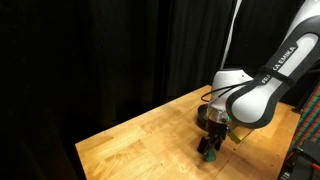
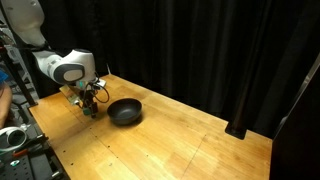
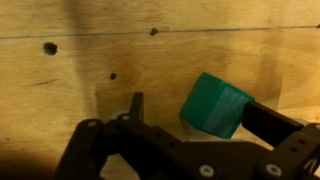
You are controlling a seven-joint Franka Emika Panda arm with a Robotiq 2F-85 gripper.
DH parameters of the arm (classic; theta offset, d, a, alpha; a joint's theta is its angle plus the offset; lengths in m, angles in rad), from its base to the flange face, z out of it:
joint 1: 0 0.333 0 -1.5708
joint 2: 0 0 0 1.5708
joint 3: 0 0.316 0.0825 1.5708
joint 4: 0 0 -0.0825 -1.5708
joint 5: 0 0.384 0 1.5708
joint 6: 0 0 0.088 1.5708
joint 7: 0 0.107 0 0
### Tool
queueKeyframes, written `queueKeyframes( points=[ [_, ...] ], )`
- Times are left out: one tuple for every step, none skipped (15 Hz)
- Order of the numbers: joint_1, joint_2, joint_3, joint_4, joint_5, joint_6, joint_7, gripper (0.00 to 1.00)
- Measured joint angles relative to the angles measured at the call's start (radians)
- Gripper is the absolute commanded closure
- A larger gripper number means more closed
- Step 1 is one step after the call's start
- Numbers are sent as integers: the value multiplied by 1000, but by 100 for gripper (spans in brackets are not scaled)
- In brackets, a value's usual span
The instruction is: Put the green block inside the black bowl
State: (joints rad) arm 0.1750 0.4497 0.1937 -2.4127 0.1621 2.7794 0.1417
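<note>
My low gripper eases toward the right in the wrist view next and closes its fingers around the tilted green block (image 1: 208, 154) (image 3: 217, 106), which sits off-center between them.
The green block (image 3: 214, 105) lies tilted on the wooden table between my gripper's fingers (image 3: 193, 106). It touches the right finger, and a gap separates it from the left finger. The gripper is open and low over the table. In both exterior views the gripper (image 1: 210, 146) (image 2: 88, 104) stands over the block (image 1: 208, 155) (image 2: 88, 113). The black bowl (image 2: 125, 112) sits on the table just beside the gripper, empty. In one exterior view the bowl is partly hidden behind the arm.
The wooden table (image 2: 180, 140) has small dark holes in its top (image 3: 50, 47). Black curtains hang behind it. A rack with equipment (image 2: 15, 135) stands at the table's end near the arm's base.
</note>
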Motion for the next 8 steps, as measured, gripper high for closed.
queueKeyframes(
  points=[
    [4,3,1,0,0,10,2,0],
    [6,3,3,0,0,14,3,0],
    [6,3,6,-1,1,17,5,0],
    [6,3,10,-1,3,18,5,0],
    [6,3,15,-1,7,18,5,0],
    [6,4,22,-1,8,18,6,0],
    [7,4,27,-2,9,18,7,25],
    [9,4,30,-3,9,18,8,26]
  ],
)
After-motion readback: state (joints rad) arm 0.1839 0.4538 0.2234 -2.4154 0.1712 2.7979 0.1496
